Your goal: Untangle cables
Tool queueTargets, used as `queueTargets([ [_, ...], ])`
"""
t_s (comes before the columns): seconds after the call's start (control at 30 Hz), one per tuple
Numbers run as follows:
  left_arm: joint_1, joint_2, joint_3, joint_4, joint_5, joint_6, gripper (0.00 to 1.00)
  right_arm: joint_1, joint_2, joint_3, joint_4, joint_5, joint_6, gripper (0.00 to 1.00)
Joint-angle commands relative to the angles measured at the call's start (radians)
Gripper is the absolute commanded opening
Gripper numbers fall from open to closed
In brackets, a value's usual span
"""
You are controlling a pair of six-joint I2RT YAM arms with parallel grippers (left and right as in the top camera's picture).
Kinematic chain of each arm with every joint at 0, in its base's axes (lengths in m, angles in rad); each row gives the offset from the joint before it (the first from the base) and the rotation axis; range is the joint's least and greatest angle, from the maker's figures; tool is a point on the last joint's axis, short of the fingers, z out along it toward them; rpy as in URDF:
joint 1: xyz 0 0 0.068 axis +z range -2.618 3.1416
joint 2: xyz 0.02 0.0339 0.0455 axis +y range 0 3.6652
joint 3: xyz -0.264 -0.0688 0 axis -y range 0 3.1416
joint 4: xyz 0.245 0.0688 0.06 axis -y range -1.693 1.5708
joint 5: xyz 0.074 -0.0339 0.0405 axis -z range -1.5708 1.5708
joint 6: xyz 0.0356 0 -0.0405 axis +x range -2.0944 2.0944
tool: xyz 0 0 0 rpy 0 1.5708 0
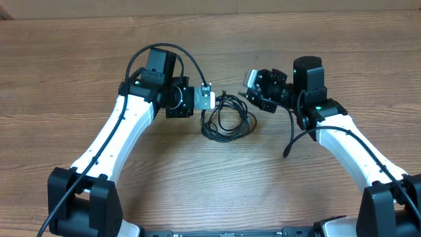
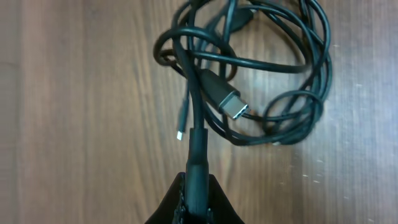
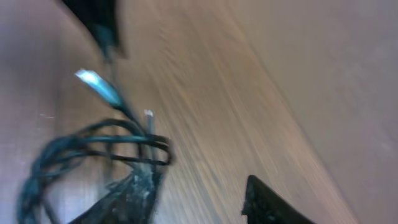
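Observation:
The cord end will go to the right in the overhead view with my left gripper, toward the bundle's knotted far side [image 2: 198, 51], and I will let it go, because the cord tangles there.
The cables [image 1: 227, 117] lie as a tangled bundle of thin black loops on the wooden table between the two arms. In the left wrist view the cables [image 2: 267, 74] show a silver-tipped plug [image 2: 231, 104] and a small plug end [image 2: 180, 133]. My left gripper [image 2: 198, 196] is shut on a thick black cord end that leads up into the tangle; overhead, the left gripper [image 1: 210, 101] sits at the bundle's left edge. My right gripper [image 3: 199, 202] is open with nothing between its fingers, and the cable loops [image 3: 93, 149] lie against its left finger [image 3: 134, 196]. That view is blurred.
The wooden table [image 1: 217, 178] stretches all round the bundle. The right arm's own thicker black wire [image 1: 293, 135] hangs beside the arm, right of the cables. Both arm bases stand at the near edge.

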Motion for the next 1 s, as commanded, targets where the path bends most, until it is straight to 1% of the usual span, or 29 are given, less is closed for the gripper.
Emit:
queueTargets([
  [0.0,-0.005,0.008,0.006,0.021,0.100,0.008,0.04,-0.001,-0.019,0.013,-0.025,-0.140,-0.003,0.53],
  [0.07,-0.006,0.008,0.006,0.025,0.172,0.008,0.04,-0.001,-0.019,0.013,-0.069,-0.157,-0.002,0.55],
  [0.13,-0.007,0.009,0.006,0.025,0.213,-0.013,0.04,-0.001,-0.019,0.013,-0.119,-0.172,0.007,0.57],
  [0.2,-0.007,0.017,0.006,0.024,0.223,-0.049,0.04,-0.001,-0.019,0.013,-0.173,-0.195,0.051,0.58],
  [0.27,-0.006,0.036,0.006,0.014,0.220,-0.082,0.04,-0.001,-0.019,0.013,-0.219,-0.212,0.132,0.59],
  [0.3,-0.006,0.047,0.006,0.004,0.220,-0.085,0.04,-0.001,-0.019,0.013,-0.235,-0.216,0.170,0.62],
  [0.4,-0.007,0.101,0.006,-0.031,0.222,-0.089,0.04,-0.001,-0.019,0.013,-0.269,-0.216,0.298,0.75],
  [0.43,-0.007,0.118,0.006,-0.039,0.223,-0.093,0.04,-0.001,-0.019,0.013,-0.270,-0.216,0.332,0.77],
  [0.53,-0.013,0.171,0.006,-0.054,0.223,-0.123,0.04,-0.001,-0.019,0.013,-0.270,-0.216,0.402,0.77],
  [0.63,-0.019,0.207,0.006,-0.053,0.223,-0.152,0.04,-0.001,-0.019,0.013,-0.271,-0.216,0.435,0.70],
  [0.73,-0.026,0.230,0.006,-0.051,0.222,-0.151,0.04,-0.001,-0.019,0.013,-0.271,-0.216,0.453,0.67],
  [0.87,-0.039,0.238,0.006,-0.040,0.224,-0.151,0.04,-0.001,-0.019,0.013,-0.270,-0.211,0.512,0.67],
  [0.97,-0.048,0.238,0.006,-0.025,0.234,-0.152,0.04,-0.001,-0.019,0.013,-0.270,-0.166,0.574,0.67],
])
